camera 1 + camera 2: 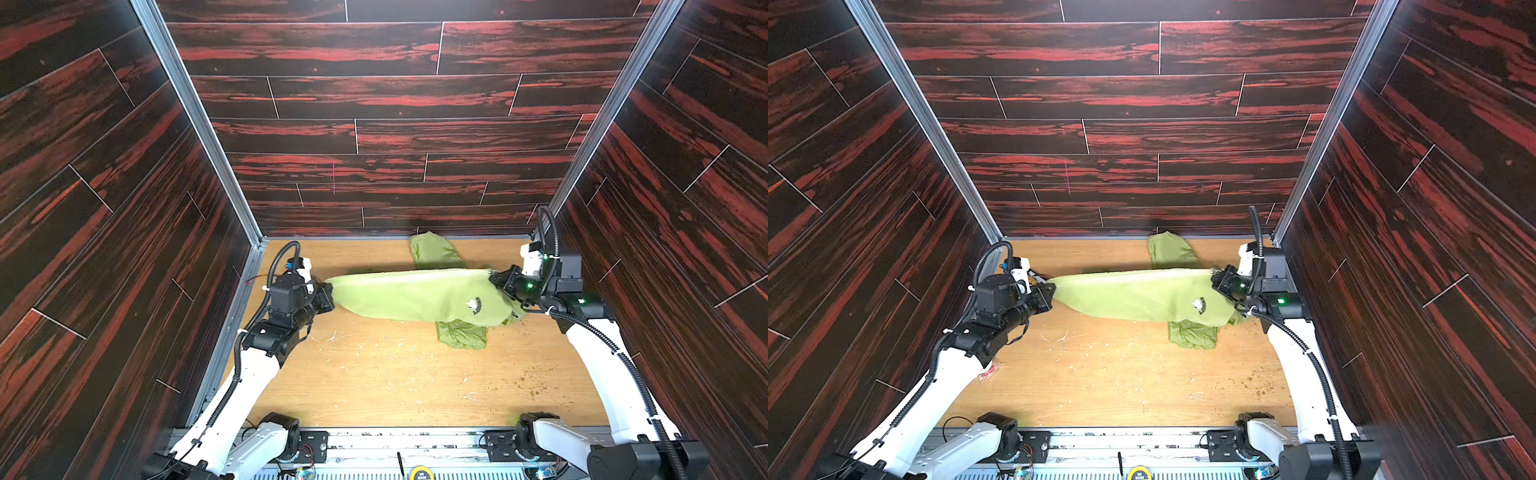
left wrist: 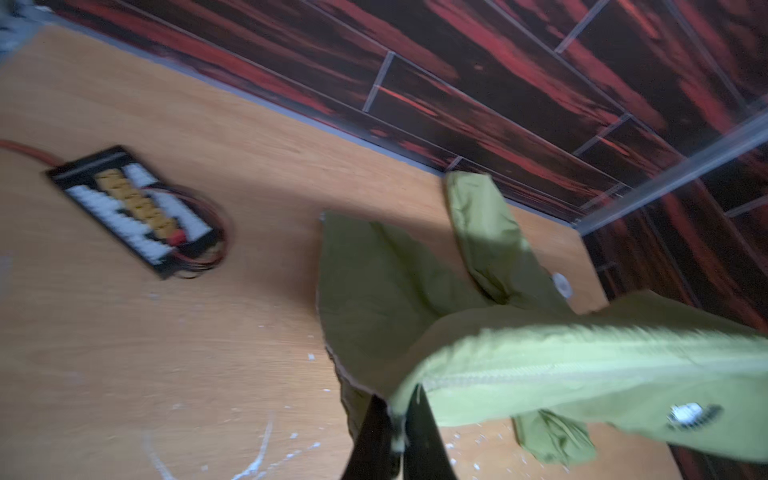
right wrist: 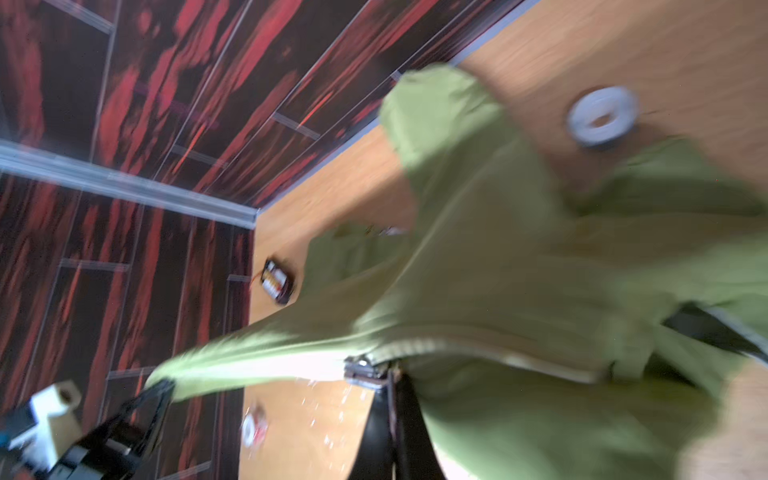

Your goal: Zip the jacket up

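I need to draw my right gripper along the open teeth to their end next, and then down to release the pull. The teeth run beyond the pull, away from my left gripper.
The lime-green jacket hangs stretched between my two grippers above the wooden table, zipper edge up. In both top views its dark chest logo faces the camera. One sleeve trails toward the back wall and the other droops onto the table. My left gripper is shut on the jacket's left end, where the zipper starts. My right gripper is shut at the metal zipper slider, pinching its pull. Both wrist views are blurred.
A black connector board with red wires lies on the table near the left wall. A white tape roll lies near the back right. Dark wood-patterned walls close in three sides. White scuffs mark the tabletop.
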{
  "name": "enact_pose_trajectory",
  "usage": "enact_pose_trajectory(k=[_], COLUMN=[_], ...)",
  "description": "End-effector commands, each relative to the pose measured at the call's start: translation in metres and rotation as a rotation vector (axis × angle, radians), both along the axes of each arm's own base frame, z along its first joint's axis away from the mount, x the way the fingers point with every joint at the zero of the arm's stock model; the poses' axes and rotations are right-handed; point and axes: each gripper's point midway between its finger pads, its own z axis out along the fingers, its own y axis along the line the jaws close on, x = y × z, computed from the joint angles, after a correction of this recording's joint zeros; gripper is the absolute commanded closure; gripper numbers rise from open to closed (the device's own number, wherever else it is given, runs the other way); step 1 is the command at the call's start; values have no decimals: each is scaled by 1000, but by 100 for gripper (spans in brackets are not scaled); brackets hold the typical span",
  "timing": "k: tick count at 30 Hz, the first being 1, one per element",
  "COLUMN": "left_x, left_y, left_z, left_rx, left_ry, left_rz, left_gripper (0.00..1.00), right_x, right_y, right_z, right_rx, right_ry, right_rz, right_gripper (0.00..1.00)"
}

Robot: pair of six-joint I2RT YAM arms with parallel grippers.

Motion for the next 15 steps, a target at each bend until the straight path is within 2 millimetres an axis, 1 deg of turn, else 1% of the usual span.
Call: enact_pose_trajectory(k=[1,3,8,10,15], left_x=[5,5,4,4,4], left_y=[54,59,64,67,72], left_z=[-3,-7,-13,-16,-19], left_rx=[94,90,91,94,96], left_ry=[22,30,40,47,55], left_rz=[212,223,241,250,267], left_gripper=[100,100,100,100,100], right_x=[13,13,14,14,15], right_y=[-40,-41,-47,-53,-76], right_z=[-22,-34,-51,-57,-66], right_rx=[-68,-60,-57,-48,-37], right_ry=[24,46,74,89,110], right_rz=[-146,-146,-160,-173,-233], right_gripper=[100,100,100,100,100])
